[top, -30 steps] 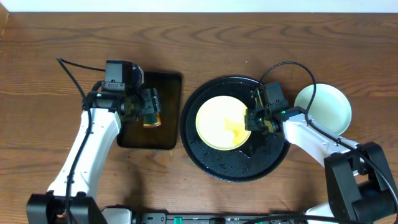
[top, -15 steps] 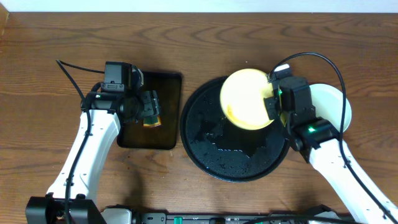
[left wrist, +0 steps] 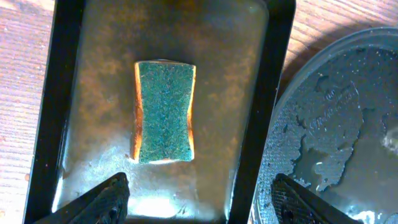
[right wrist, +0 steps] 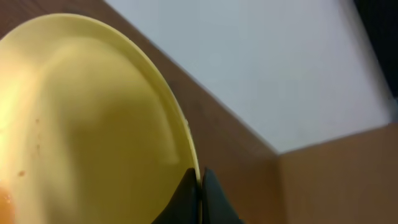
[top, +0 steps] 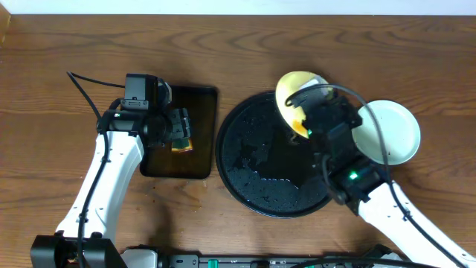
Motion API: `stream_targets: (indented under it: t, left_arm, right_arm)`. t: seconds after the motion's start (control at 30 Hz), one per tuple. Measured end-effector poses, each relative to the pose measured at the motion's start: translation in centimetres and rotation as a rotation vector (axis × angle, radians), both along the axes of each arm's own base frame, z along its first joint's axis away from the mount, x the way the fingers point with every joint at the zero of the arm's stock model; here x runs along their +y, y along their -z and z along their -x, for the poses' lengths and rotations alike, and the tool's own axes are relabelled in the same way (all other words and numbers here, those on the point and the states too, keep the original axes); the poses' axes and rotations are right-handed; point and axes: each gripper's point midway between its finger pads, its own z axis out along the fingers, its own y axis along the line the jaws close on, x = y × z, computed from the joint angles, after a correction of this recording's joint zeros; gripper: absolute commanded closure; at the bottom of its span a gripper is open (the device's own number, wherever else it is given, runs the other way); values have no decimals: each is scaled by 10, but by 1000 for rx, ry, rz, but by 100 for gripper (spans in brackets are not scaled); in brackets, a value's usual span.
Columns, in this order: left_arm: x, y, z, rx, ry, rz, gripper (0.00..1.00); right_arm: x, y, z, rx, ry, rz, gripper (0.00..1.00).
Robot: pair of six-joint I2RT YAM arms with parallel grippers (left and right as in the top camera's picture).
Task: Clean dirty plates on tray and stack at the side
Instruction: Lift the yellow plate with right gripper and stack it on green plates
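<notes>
The right gripper leaves the tray next, turns the tilted yellow plate flat and lowers it onto the mint-blue plate (top: 387, 132), already at the tray's side.
My right gripper (right wrist: 200, 180) is shut on the rim of the pale yellow plate (right wrist: 87, 124). It holds the plate tilted up on edge above the far right rim of the round black tray (top: 245, 160); overhead the plate (top: 294, 91) is partly hidden by the arm. A pale mint-blue plate (top: 394, 130) lies on the table right of the tray. My left gripper (left wrist: 199, 193) is open and empty above the small rectangular tray and the sponge. The black tray is wet and holds no plate.
A small dark rectangular tray (top: 201, 134) left of the round tray holds a green and yellow sponge (left wrist: 163, 111). The round tray's wet edge shows in the left wrist view (left wrist: 329, 124). A white wall runs behind the table.
My right gripper has lifted the yellow plate off the black tray and tipped it up on edge, carrying it toward the far right. The left arm has not moved.
</notes>
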Motion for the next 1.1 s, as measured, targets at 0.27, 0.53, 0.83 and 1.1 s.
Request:
stream_targets:
  t: [0.27,0.53,0.83,1.1]
  left_arm:
    - [0,0,0,0,0,0,22]
    - [0,0,0,0,0,0,22]
    - [0,0,0,0,0,0,22]
    - [0,0,0,0,0,0,21]
  right_arm:
    - [-5,-10,4,-37,51,53,99]
    - [-96,16,-3,-6,365,-162,99]
    - [-228,54,9,-15,737,-578,99]
    - [-272,115,15,77,896,-753,67]
